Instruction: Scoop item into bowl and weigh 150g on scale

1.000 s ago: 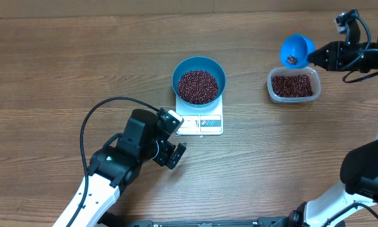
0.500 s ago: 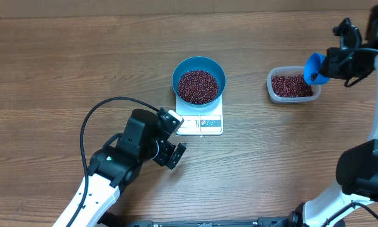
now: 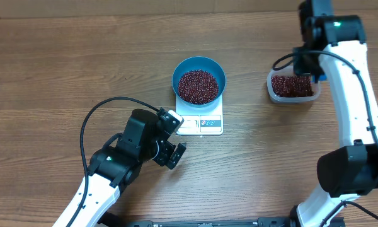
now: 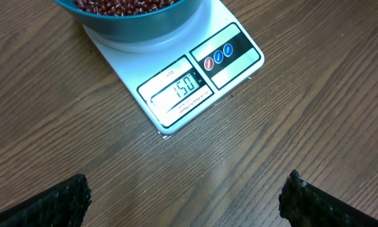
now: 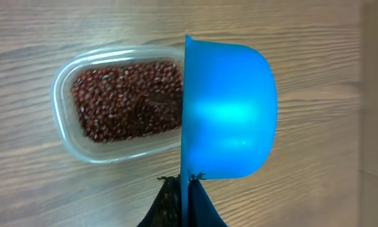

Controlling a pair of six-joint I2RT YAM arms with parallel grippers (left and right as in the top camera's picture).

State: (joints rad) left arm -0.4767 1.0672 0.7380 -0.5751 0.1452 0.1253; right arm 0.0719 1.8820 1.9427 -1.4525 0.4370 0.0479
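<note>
The clear spot on the bare tabletop is below and back from the gripper, so my right gripper next needs to lower back past the tub [image 5: 66, 135] and release the scoop there.
The blue bowl [image 3: 198, 65], heaped with red-brown beans [image 3: 198, 86], stands on the white scale [image 3: 205, 124] at the table's middle. In the left wrist view the scale [image 4: 230, 69] shows 150 on its display, with the bowl [image 4: 138, 25] above it. My left gripper [image 3: 175, 135] [image 4: 186, 197] rests open just in front of the scale, with nothing between its fingers. My right gripper [image 5: 189, 186] is shut on the handle of a small blue scoop [image 5: 230, 107]. The scoop is turned on its side over the right edge of a clear tub [image 5: 66, 135]. Its inside is hidden.
The clear tub [image 3: 271, 88] holds more beans [image 3: 292, 86] at the right, about a hand's width from the scale. My right arm [image 3: 346, 69] reaches over it from the right edge. A black cable [image 3: 91, 116] loops left of my left arm.
My right gripper has moved to the tub's right edge, turning. The scoop came down from behind the tub and turned on its side. The left arm has not moved.
</note>
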